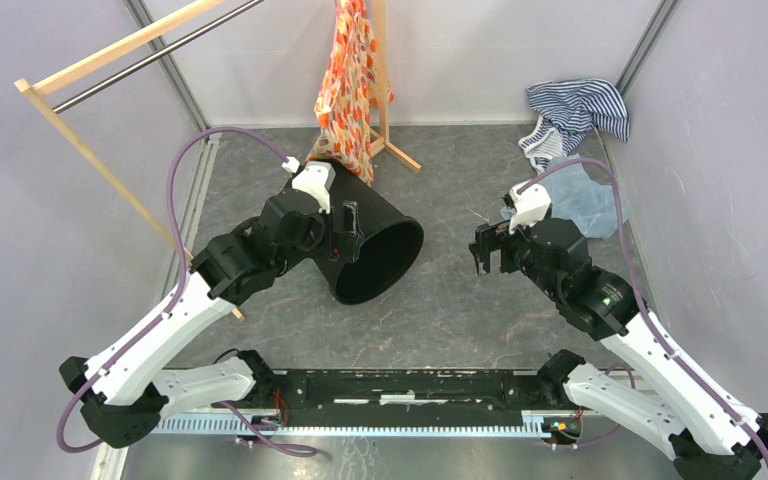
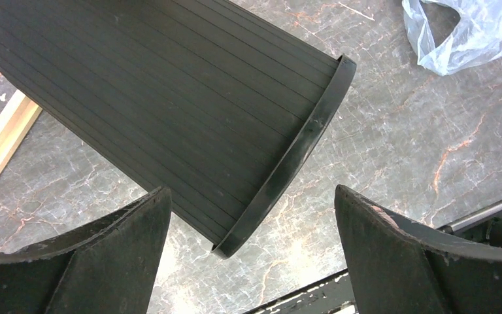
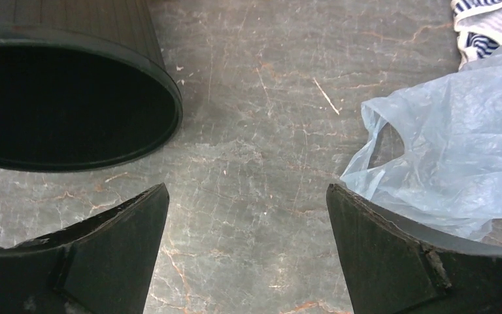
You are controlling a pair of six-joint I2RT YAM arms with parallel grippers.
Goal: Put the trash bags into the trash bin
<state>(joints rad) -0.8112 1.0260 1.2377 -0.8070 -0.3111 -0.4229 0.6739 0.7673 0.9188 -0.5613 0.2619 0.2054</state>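
I will next move my right gripper to the left in the top view and down onto the bin's rim nearest the bag [image 1: 421,237] [image 3: 178,111], because the bin is tipped over.
The black trash bin [image 1: 385,240] lies on its side on the floor, its mouth facing the near right. My left gripper [image 1: 346,232] hovers open and empty over the bin's wall. In the left wrist view the left gripper [image 2: 251,191] has its fingers spread either side of the bin's rim [image 2: 301,140]. The pale-blue trash bag [image 1: 585,198] lies crumpled on the floor at the right. My right gripper [image 1: 487,250] is open and empty between bin and bag. In the right wrist view the right gripper [image 3: 247,188] has the bag [image 3: 457,163] just beyond its right finger and the bin's mouth [image 3: 170,104] at far left.
An orange floral cloth [image 1: 348,80] hangs on a wooden stand behind the bin. A blue-white striped cloth [image 1: 575,108] lies in the back right corner beside the trash bag. A wooden rack [image 1: 110,60] stands at the left. Walls close in on three sides.
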